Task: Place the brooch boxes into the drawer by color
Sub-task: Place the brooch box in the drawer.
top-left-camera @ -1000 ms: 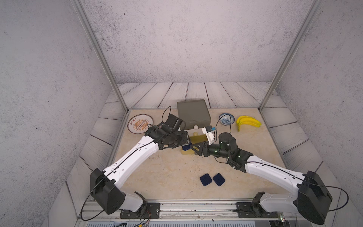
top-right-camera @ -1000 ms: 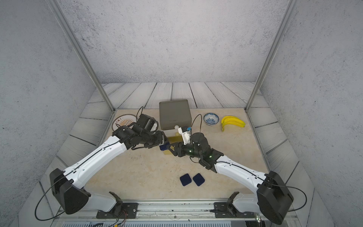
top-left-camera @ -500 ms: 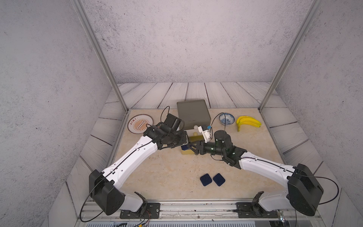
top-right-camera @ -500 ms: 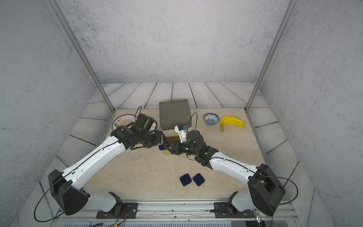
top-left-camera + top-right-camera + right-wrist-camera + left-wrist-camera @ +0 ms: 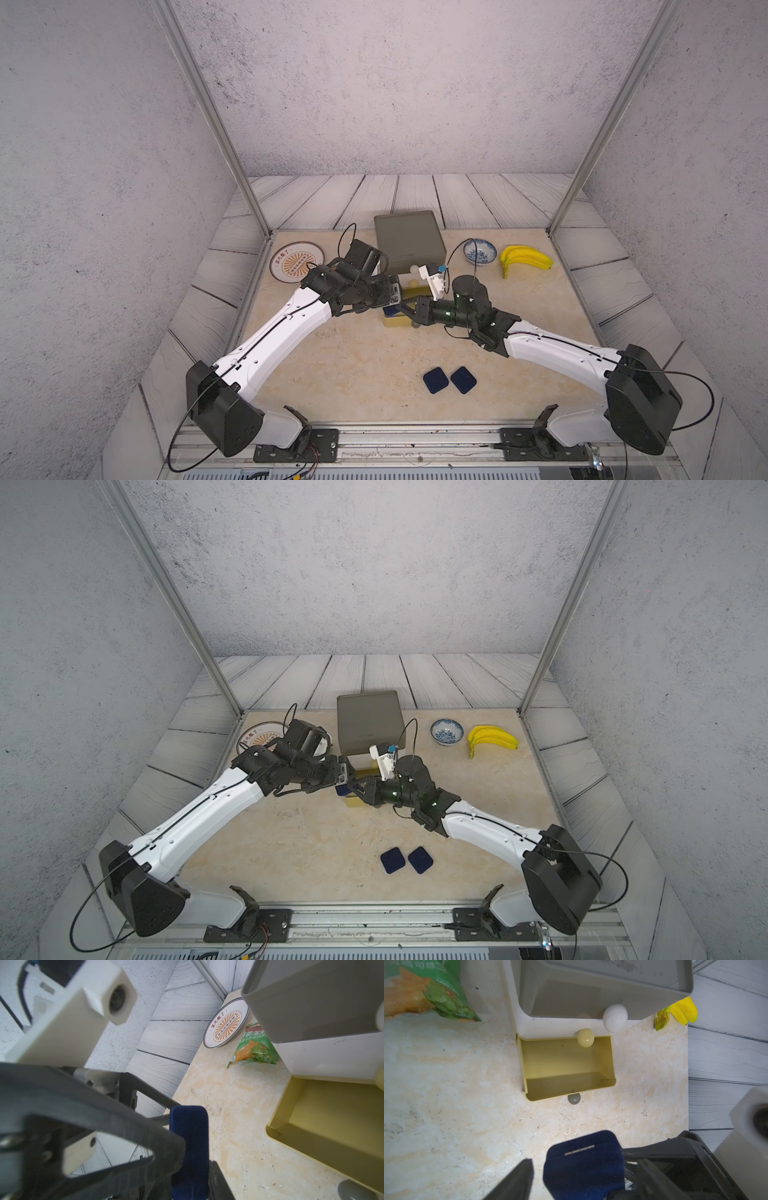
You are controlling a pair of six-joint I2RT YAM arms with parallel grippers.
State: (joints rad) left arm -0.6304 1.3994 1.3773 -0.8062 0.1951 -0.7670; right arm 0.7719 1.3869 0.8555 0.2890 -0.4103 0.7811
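Observation:
My right gripper should turn next and bring the navy brooch box down and outward to the bare bottom of the yellow drawer, which is below and outward of it, to release the box there.
A navy brooch box (image 5: 583, 1165) hangs just in front of the open yellow drawer (image 5: 566, 1068) of the chest (image 5: 409, 241). My right gripper (image 5: 190, 1178) is shut on it, and the box stands edge-on (image 5: 189, 1142) between the fingers. My left gripper (image 5: 577, 1184) is open around the same box, with a gap between its finger (image 5: 517, 1180) and the box. In both top views the two grippers meet over the drawer (image 5: 397, 305) (image 5: 351, 785). Two more navy brooch boxes (image 5: 436, 380) (image 5: 463, 379) lie side by side near the table's front. The yellow drawer is empty.
A green snack packet (image 5: 253, 1047) lies to the left of the chest, with an orange-patterned plate (image 5: 297, 262) beyond it. A blue-and-white bowl (image 5: 480, 251) and a bunch of bananas (image 5: 525, 257) sit at the back right. The drawer's grey knob (image 5: 574, 1098) sticks out toward the front.
My left gripper has opened and let go of the navy box. My right gripper moved in leftward and closed on it.

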